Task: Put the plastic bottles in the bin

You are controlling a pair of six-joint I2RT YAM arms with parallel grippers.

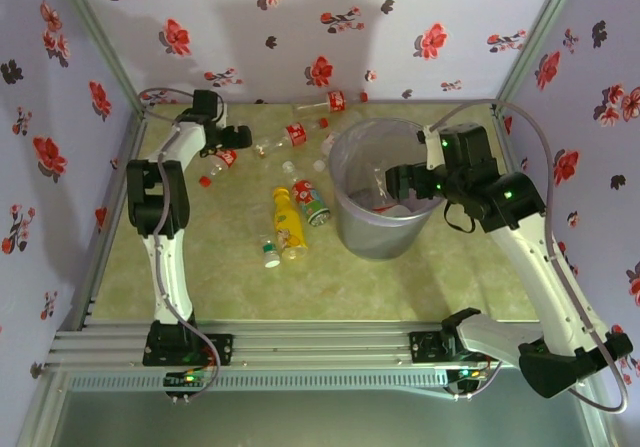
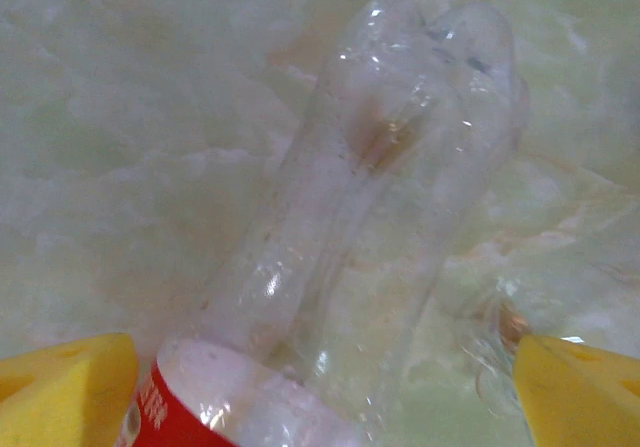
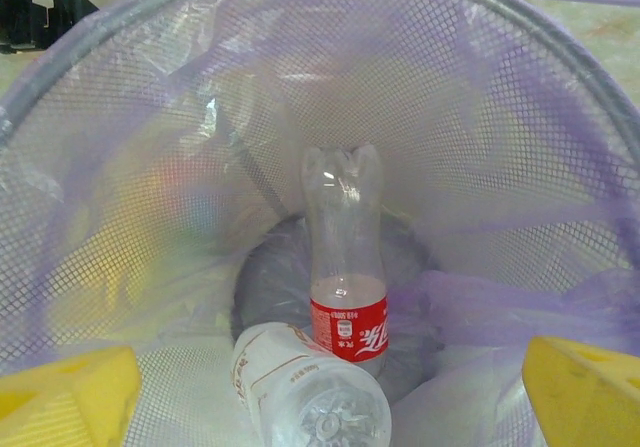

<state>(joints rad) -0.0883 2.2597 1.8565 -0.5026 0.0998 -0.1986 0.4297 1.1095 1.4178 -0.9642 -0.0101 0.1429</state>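
The left gripper's open fingers stand on either side of the bottle, so the left gripper should next lower onto the clear middle of the bottle beside the red label and close across it.
My left gripper point(image 1: 230, 147) is at the far left of the table, open, its yellow fingertips point(image 2: 70, 392) wide apart on either side of a clear bottle with a red label point(image 2: 380, 207) lying on the table. My right gripper point(image 1: 397, 184) hangs open over the bin point(image 1: 350, 222), nothing between its fingers. Inside the bin point(image 3: 560, 167) lie a clear red-labelled bottle point(image 3: 345, 267) and a white-labelled bottle point(image 3: 300, 392). On the table lie a yellow bottle point(image 1: 288, 217), a green-labelled one point(image 1: 312, 203), a small white-capped one point(image 1: 270, 255) and red-labelled ones point(image 1: 296, 134) farther back.
Another red-labelled bottle point(image 1: 335, 100) lies against the flowered back wall. The red cap point(image 1: 205, 180) near the left arm is on the bottle at my left gripper. Metal frame posts stand at the far corners, with a rail along the near edge point(image 1: 320, 347).
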